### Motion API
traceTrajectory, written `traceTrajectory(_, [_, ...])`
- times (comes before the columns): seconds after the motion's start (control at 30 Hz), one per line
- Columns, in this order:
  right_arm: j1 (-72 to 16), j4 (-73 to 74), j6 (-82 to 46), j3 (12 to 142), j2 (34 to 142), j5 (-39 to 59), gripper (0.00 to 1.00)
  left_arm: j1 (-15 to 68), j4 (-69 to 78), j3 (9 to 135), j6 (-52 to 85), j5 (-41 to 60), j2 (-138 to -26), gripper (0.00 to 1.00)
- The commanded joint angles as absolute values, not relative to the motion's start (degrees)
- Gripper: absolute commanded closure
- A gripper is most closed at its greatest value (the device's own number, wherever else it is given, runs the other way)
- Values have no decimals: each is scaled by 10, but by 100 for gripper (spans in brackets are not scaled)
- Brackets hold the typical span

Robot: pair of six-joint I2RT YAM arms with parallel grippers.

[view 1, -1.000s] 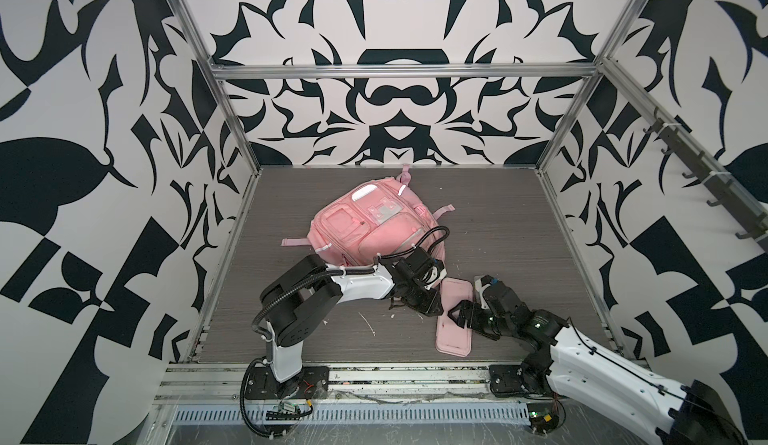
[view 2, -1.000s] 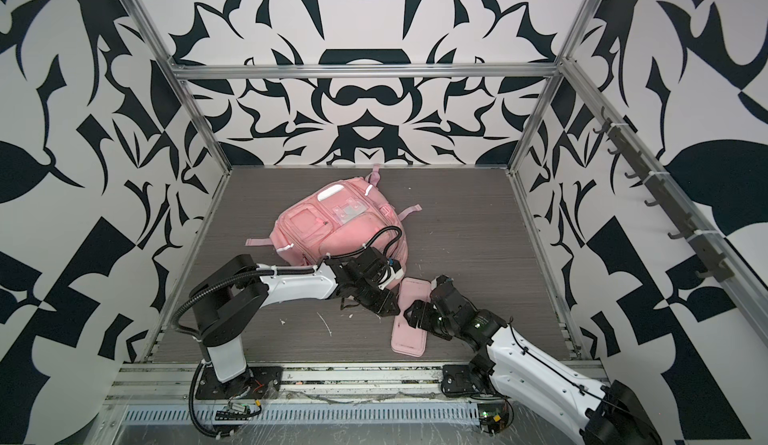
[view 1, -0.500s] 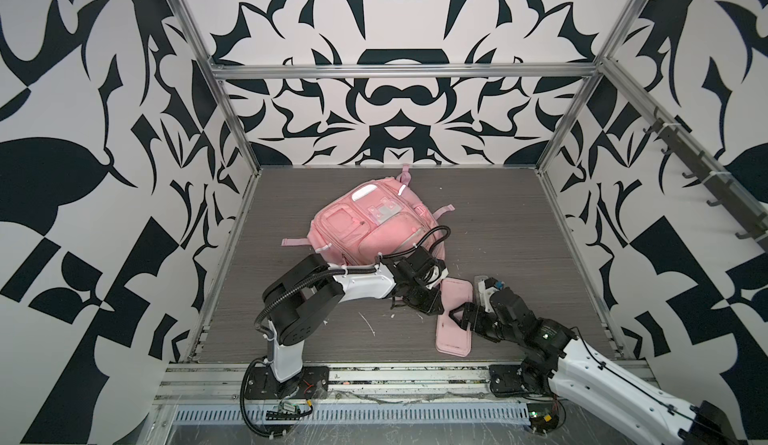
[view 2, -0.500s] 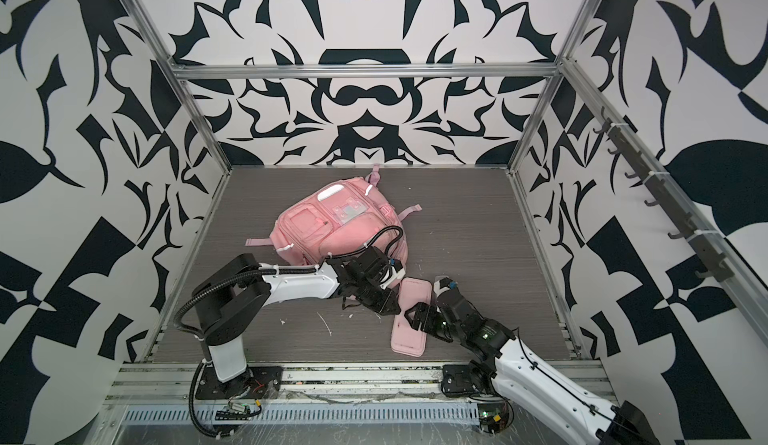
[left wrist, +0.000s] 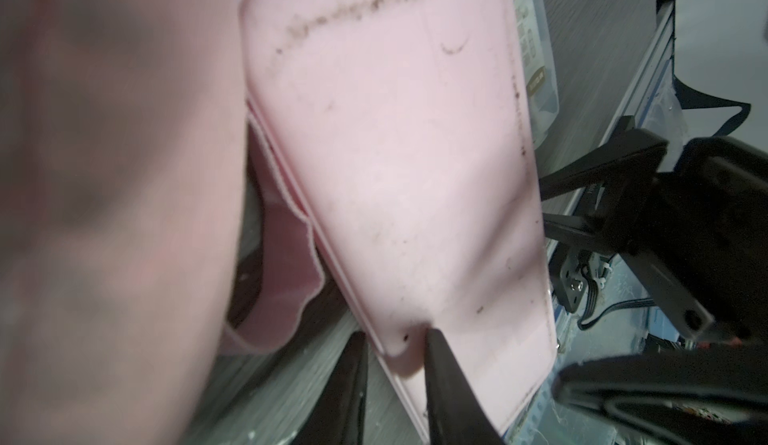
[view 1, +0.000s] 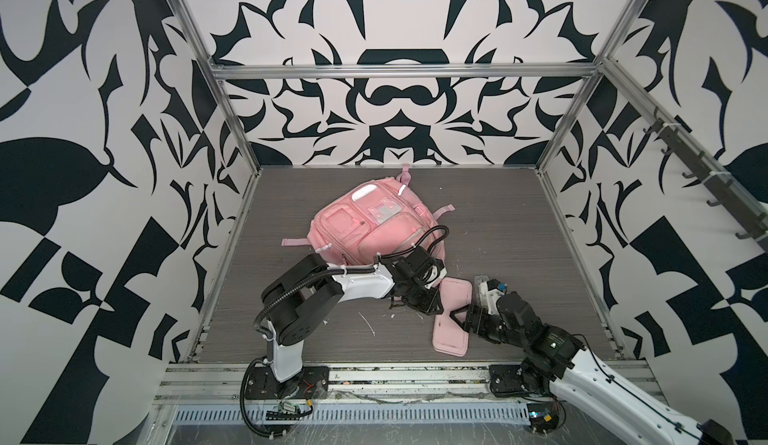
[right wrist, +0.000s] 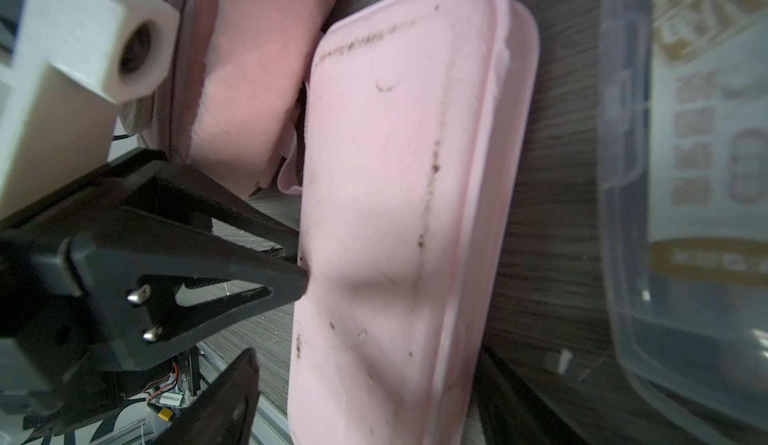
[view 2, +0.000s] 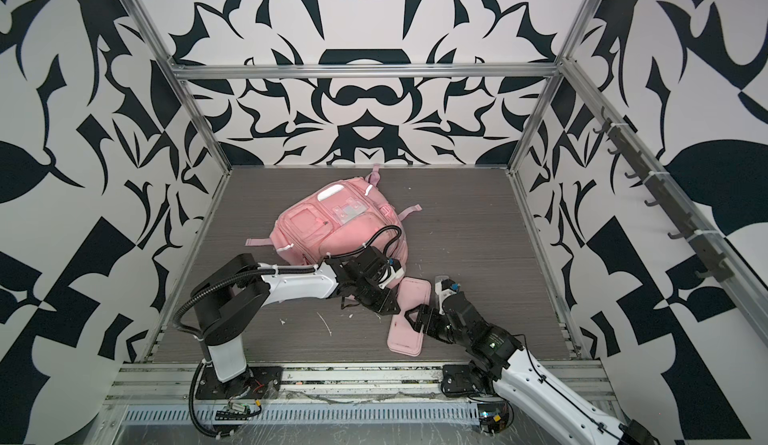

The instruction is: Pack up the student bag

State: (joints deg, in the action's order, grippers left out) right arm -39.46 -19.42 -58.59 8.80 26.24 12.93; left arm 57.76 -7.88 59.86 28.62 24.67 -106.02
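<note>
My right gripper should next move in toward my left gripper and close on the pencil case's edge by the clear box [view 1: 469, 300], because the opposite edge is already held.
The student bag [view 1: 374, 226] [view 2: 340, 231], a pink backpack, lies in the middle of the table. In front of it a flat pink pencil case [view 1: 451, 337] [view 2: 405, 339] [left wrist: 395, 152] [right wrist: 374, 172] lies on the table, its far end against the bag. My left gripper [view 1: 434, 309] [view 2: 392, 308] [left wrist: 395, 337] [right wrist: 301, 260] is shut on the case's left edge, one finger on top and one beneath. My right gripper [view 1: 459, 318] [view 2: 415, 318] [right wrist: 370, 359] stands open at the case's right edge.
A clear plastic box [view 1: 480, 293] [view 2: 440, 283] [right wrist: 685, 172] with a printed card inside lies just right of the pencil case. Small white scraps [view 1: 368, 322] dot the table near the front. Patterned walls enclose the table, with hooks [view 1: 706, 181] on the right wall.
My right gripper has hardly moved and straddles the pencil case. The left gripper stays at the case's edge, and the bag has not moved.
</note>
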Motion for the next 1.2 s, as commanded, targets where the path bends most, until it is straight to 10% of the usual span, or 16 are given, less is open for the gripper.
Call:
traceTrajectory(0.0, [-396,-122,-586,98,262,162,20,579,-100,574,283,234,-1059,71])
traceTrajectory(1.17, [-397,79,-574,105,421,166,49,542,-26,535,326,312,-1039,57])
